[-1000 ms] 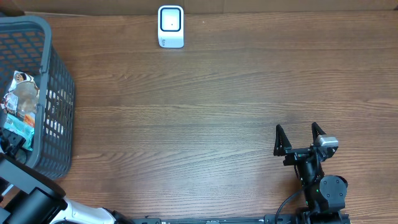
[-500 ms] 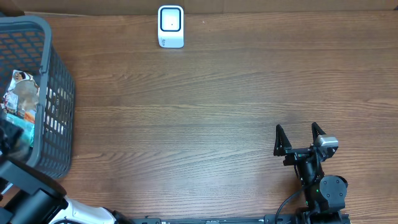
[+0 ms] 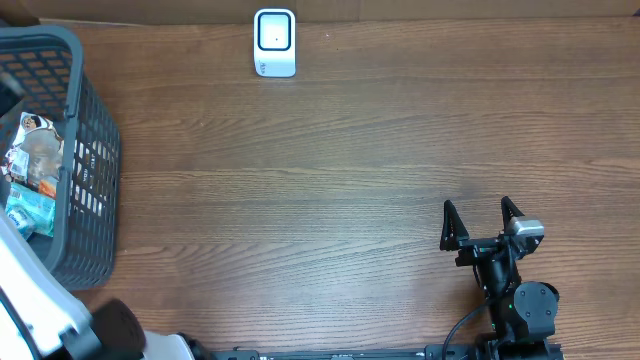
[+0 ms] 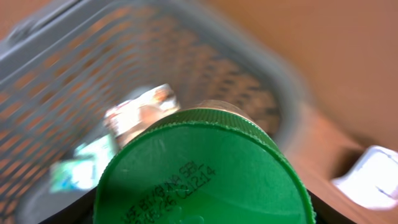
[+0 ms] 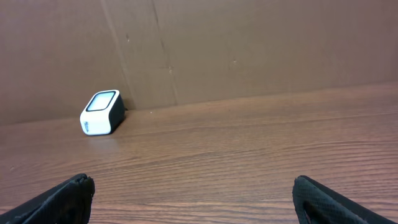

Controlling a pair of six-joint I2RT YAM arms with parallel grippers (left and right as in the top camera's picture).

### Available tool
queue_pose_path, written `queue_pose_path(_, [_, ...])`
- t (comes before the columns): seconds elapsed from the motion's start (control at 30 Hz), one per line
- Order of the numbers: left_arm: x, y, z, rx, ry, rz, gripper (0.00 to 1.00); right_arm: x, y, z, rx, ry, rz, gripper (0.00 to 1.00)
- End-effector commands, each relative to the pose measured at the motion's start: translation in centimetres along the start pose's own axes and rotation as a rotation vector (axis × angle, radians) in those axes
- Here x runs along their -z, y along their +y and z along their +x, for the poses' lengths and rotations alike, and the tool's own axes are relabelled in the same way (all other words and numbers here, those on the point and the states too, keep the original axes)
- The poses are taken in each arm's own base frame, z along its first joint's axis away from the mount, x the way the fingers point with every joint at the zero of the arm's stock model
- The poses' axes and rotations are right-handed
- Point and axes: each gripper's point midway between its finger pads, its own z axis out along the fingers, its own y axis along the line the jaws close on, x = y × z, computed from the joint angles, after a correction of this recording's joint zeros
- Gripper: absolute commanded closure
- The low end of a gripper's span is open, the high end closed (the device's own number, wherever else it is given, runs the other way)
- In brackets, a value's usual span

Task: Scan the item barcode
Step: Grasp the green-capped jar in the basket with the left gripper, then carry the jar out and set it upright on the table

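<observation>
My left gripper should next move the green-lidded item in a swing from the basket toward the middle of the table, then go down and release it on the table, because that part of the table is bare.
The left wrist view is filled by the green screw lid of the item (image 4: pixel 202 168), with a printed date code on top. My left gripper (image 4: pixel 199 214) is shut on it, dark jaws showing at both lower corners. No barcode shows. The white scanner (image 3: pixel 275 42) stands at the table's far edge, and also appears as the scanner (image 5: pixel 99 112) and, blurred, the scanner (image 4: pixel 373 177). My right gripper (image 3: pixel 483 224) rests at the front right, open and empty, its fingertips (image 5: pixel 74 193) wide apart. Overhead, the blurred left arm (image 3: pixel 35 305) and the right gripper show.
A grey mesh basket (image 3: pixel 85 150) sits at the table's left edge with several snack packets (image 3: pixel 30 165) inside; the basket (image 4: pixel 205 68) lies behind the held lid. A brown cardboard wall (image 5: pixel 249 43) backs the table.
The left arm has lifted from the lower part of the basket and now blurs across the lower-left corner of the overhead view. The right arm has not moved.
</observation>
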Motion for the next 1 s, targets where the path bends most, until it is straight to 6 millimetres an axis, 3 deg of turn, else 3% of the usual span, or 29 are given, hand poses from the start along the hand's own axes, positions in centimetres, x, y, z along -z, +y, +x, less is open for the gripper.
queue_pose_path(0.0, [6.4, -5.3, -0.6, -0.08, -0.115, 0.154, 0.56, 0.0, -0.1, 0.0, 0.004, -0.009, 0.003, 0.0])
queue_pose_path(0.13, [9.5, -10.5, 2.6, -0.184, -0.078, 0.293, 0.56, 0.0, -0.1, 0.0, 0.004, -0.009, 0.003, 0.0])
queue_pose_path(0.3, [9.8, -15.0, 10.4, -0.346, 0.158, 0.381, 0.58, 0.0, -0.1, 0.0, 0.004, -0.009, 0.003, 0.0])
queue_pose_path(0.43, [8.0, -17.5, 16.5, -0.459, 0.351, 0.389, 0.59, 0.0, -0.1, 0.0, 0.004, -0.009, 0.003, 0.0])
queue_pose_path(0.6, [4.1, -20.1, 23.9, -0.555, 0.535, 0.366, 0.6, 0.0, -0.1, 0.0, 0.004, -0.009, 0.003, 0.0])
queue_pose_path(0.8, [-0.2, -24.3, 33.3, -0.661, 0.656, 0.381, 0.6, 0.0, -0.1, 0.0, 0.004, -0.009, 0.003, 0.0])
queue_pose_path(0.97, [-2.4, -26.3, 39.2, -0.769, 0.705, 0.368, 0.58, 0.0, -0.1, 0.0, 0.004, -0.009, 0.003, 0.0])
